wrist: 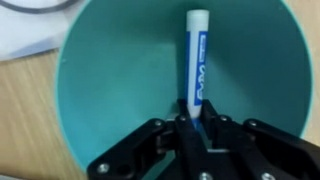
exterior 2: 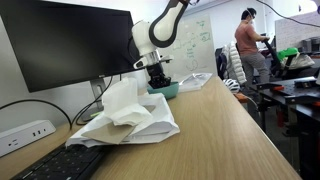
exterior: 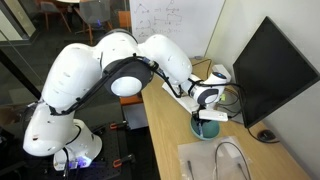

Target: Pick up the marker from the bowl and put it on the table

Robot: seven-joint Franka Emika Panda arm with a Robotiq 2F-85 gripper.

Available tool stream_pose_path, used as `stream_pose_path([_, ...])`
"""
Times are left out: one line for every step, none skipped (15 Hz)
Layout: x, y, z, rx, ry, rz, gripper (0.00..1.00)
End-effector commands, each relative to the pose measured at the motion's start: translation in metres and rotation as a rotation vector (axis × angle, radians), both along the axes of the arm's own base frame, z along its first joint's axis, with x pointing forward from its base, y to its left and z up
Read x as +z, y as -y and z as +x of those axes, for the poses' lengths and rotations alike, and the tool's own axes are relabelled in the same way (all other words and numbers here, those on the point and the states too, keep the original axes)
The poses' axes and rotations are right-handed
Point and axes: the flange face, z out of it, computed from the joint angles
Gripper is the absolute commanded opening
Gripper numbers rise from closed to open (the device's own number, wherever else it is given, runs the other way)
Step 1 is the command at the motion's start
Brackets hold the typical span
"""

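The open tabletop is empty. My gripper will rise from the bowl next, move away from the monitor and come down to let go of the marker there.
In the wrist view a blue and white marker lies inside the teal bowl, its white cap pointing to the far rim. My gripper is down in the bowl with both black fingers closed against the marker's near end. In both exterior views the gripper hangs straight down into the bowl, which stands on the tan wooden table. The marker is hidden in the second of those views, but shows beside the fingers in the first.
A black monitor stands beside the bowl. Crumpled white paper lies on the table close to the bowl. A black wire-like loop rests on a clear sheet. A keyboard, power strip and a person show too.
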Motion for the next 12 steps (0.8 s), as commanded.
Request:
stream_pose_path([0.002,0.002,0.003,0.002,-0.019,-0.015,0.05])
stream_pose_path([0.003,0.003,0.002,-0.004,-0.015,-0.014,0.05])
stream_pose_path([0.005,0.004,0.002,-0.011,-0.01,-0.008,0.05])
stream_pose_path([0.01,0.005,0.001,-0.007,-0.008,0.0,0.05])
stream_pose_path([0.015,0.006,0.001,-0.004,-0.001,0.0,0.05])
stream_pose_path([0.023,0.008,0.0,-0.013,0.014,-0.007,0.05])
stream_pose_path([0.03,0.009,0.0,-0.018,0.02,0.0,0.05])
stream_pose_path([0.04,0.01,-0.001,-0.022,0.03,0.008,0.05])
stream_pose_path([0.05,0.01,-0.002,-0.027,0.047,0.009,0.05])
stream_pose_path([0.061,0.01,-0.003,-0.038,0.064,0.007,0.05])
stream_pose_path([0.073,0.009,-0.005,-0.055,0.081,0.017,0.05])
stream_pose_path([0.086,0.005,-0.009,-0.07,0.09,0.022,0.05])
